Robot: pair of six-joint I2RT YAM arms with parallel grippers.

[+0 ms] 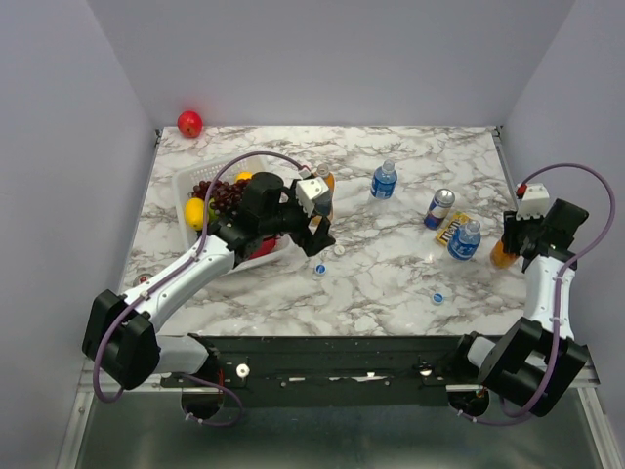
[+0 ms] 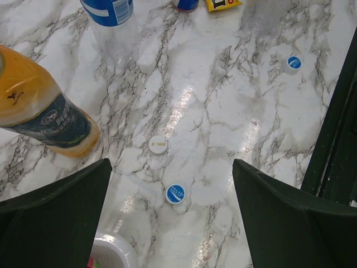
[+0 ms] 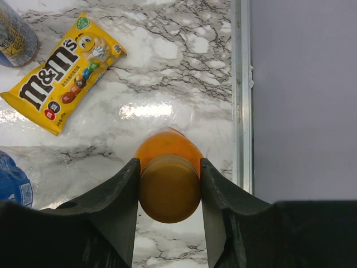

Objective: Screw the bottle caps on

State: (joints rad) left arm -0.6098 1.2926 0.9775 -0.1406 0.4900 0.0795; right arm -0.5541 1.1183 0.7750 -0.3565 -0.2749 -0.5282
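My right gripper moves down slightly next, sets the small orange-drink bottle [image 3: 169,147] down on the table, then releases it, since the shut fingers still hold the bottle by its orange cap [image 3: 169,192].
My right gripper [image 3: 169,164] is shut on the orange cap [image 3: 169,192] atop a small orange-drink bottle [image 3: 169,144]; that bottle [image 1: 502,254] stands by the table's right edge. My left gripper [image 2: 172,167] hangs open above the table, a blue cap [image 2: 175,194] lying between its fingers and a white cap [image 2: 158,144] just beyond. The taller orange bottle with a dark label [image 2: 39,106] stands to its left, uncapped. A second blue cap [image 1: 437,297] lies nearer the front. Two clear blue-labelled bottles [image 1: 384,180] [image 1: 465,239] stand upright.
A white basket [image 1: 180,182] of fruit sits under the left arm. A red apple [image 1: 189,123] lies in the back left corner. A red-blue can [image 1: 439,208] and a yellow M&M's pack [image 3: 64,70] lie beside the right clear bottle. A metal rail [image 3: 241,84] edges the table.
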